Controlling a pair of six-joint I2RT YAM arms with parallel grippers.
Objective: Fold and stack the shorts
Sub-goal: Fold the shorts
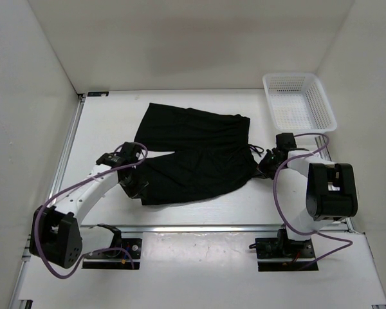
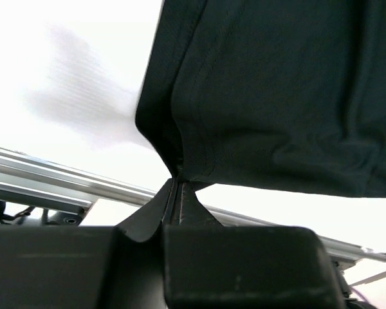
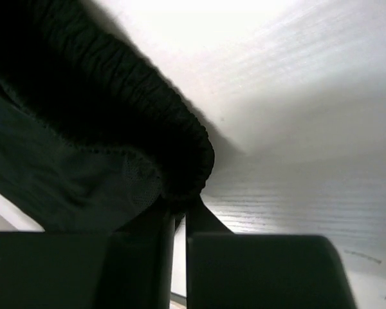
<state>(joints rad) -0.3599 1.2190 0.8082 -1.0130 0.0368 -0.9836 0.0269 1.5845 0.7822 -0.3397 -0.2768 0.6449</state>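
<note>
The legs still lie apart, so my right gripper should next lift the waistband's near end outward over the waistband's far end (image 1: 242,122), which is outward of it, and release.
The black shorts (image 1: 193,154) lie spread on the white table, waistband to the right, two legs to the left. My left gripper (image 1: 136,188) is shut on the hem corner of the near leg; in the left wrist view the fabric (image 2: 276,96) hangs from the pinched tips (image 2: 177,181). My right gripper (image 1: 265,168) is shut on the near end of the gathered waistband (image 3: 180,148), with the tips (image 3: 180,206) closed on the cloth.
A white mesh basket (image 1: 299,102) stands at the back right corner. White walls close in the table on three sides. An aluminium rail (image 1: 199,226) runs along the near edge by the arm bases.
</note>
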